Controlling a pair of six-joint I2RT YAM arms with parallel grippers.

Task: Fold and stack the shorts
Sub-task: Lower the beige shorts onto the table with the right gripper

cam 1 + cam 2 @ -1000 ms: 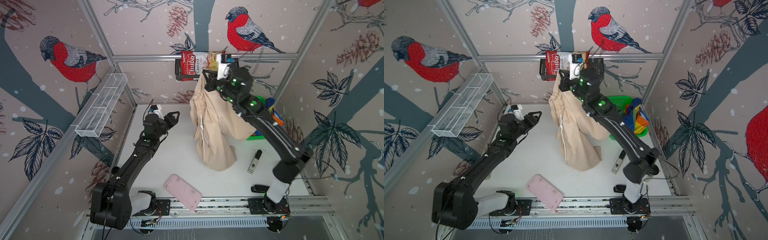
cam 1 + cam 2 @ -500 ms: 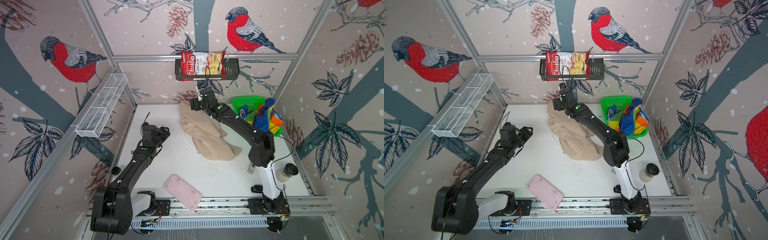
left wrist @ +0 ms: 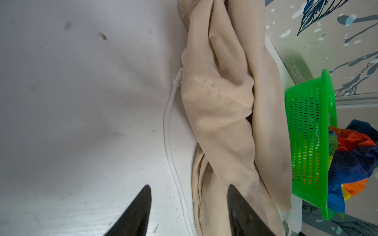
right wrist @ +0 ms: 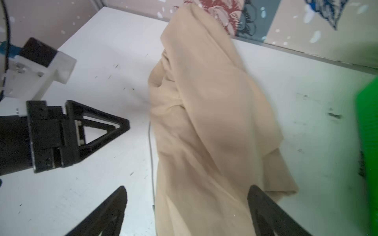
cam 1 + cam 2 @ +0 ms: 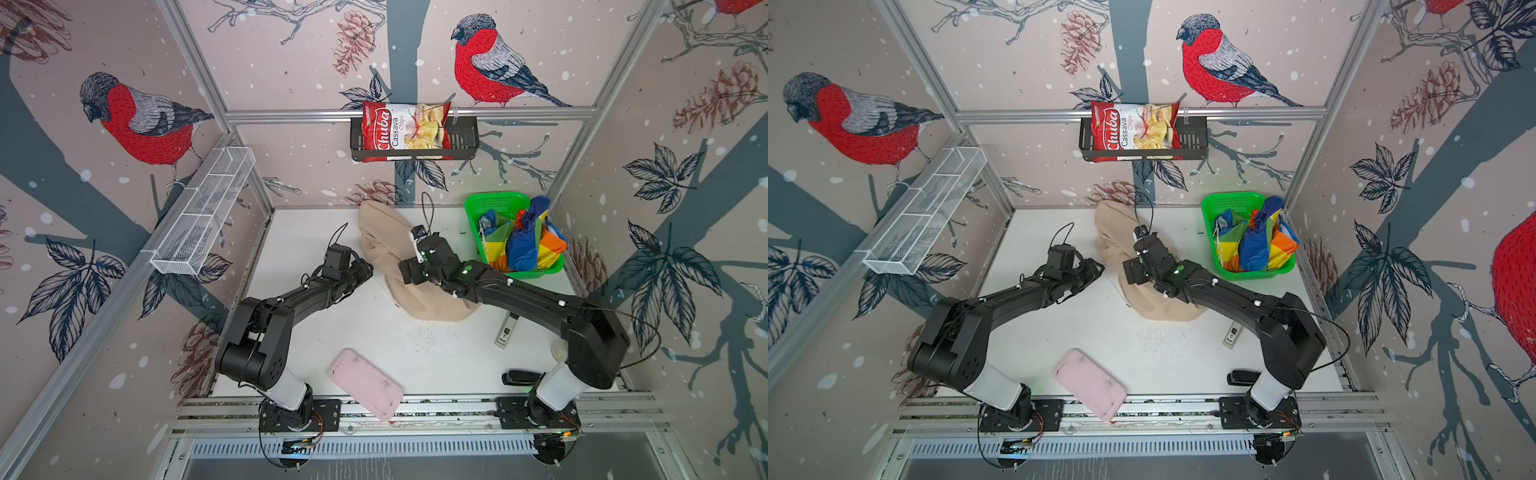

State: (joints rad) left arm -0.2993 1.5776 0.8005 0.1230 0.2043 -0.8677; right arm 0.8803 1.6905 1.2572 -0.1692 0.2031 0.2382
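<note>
The edge of the heap of shorts beside the white drawstring (image 5: 387, 267) (image 4: 162, 126) lies below my right gripper, between both grippers, so I need to lower my right gripper onto it, toward my left gripper.
The beige shorts (image 5: 386, 249) (image 5: 1121, 245) lie crumpled in a long heap on the white table, from the back wall toward the middle. Their white drawstring (image 3: 169, 132) trails on the table beside them. My left gripper (image 5: 365, 270) (image 3: 189, 188) is open at the heap's left edge, one finger over the cloth and one over bare table. My right gripper (image 5: 409, 274) (image 4: 187, 189) hangs open and wide just above the beige cloth (image 4: 204, 122), holding nothing. The striped shorts (image 5: 523, 241) (image 5: 1258, 241) (image 3: 351, 153) sit bunched in the green basket.
The green mesh basket (image 5: 490, 203) stands at the back right. A pink flat case (image 5: 365, 384) overhangs the front rail. A small grey device (image 5: 505, 330) and a black object (image 5: 519, 377) lie under my right arm. A chips bag (image 5: 405, 131) and a white wire shelf (image 5: 203, 216) hang on the walls.
My right gripper, which held the beige shorts high in the air, came down, opened and let them drop onto the table. My left gripper moved down to the heap's edge.
</note>
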